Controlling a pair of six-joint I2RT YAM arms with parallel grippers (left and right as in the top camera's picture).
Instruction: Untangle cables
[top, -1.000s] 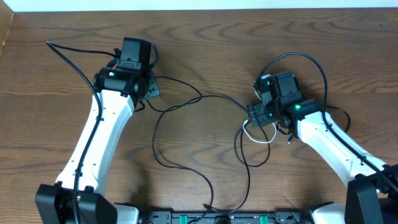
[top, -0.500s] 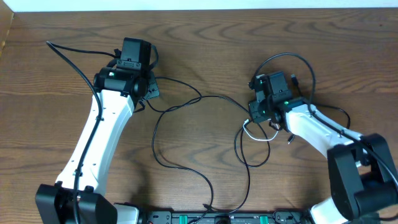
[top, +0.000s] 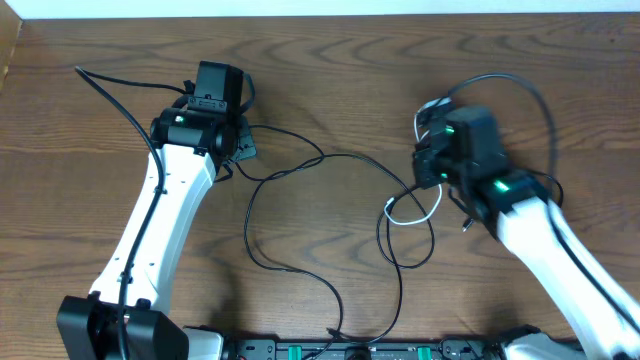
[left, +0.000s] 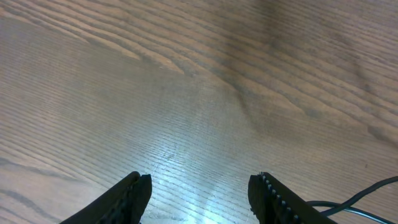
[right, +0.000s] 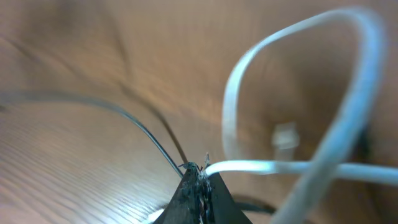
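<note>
My right gripper is next going to swing toward the table's right side in the overhead view and let go of the white cable, because that cable still hangs over the black loops.
Thin black cables (top: 300, 165) lie in loose overlapping loops across the middle of the table. A white cable (top: 416, 214) is tangled with them at the right. My right gripper (right: 200, 169) is shut on the white cable (right: 292, 167), which curls up in a big loop in front of the camera. A thin black cable (right: 134, 121) also passes behind the shut jaw tips. In the overhead view the right gripper (top: 428, 180) is raised above the tangle. My left gripper (left: 200, 182) stands open over bare wood, with a black cable (left: 357, 200) just right of it. It sits at the upper left (top: 240, 142).
Thicker black arm wiring (top: 115, 85) trails off the left arm towards the table's left edge. More arm wiring (top: 510, 85) arcs over the right wrist. The wooden table (top: 330, 60) ends at a white strip at the back.
My right gripper has shut on the white cable and risen towards the camera, drawing the white loop up and to the right. The left arm has not moved.
</note>
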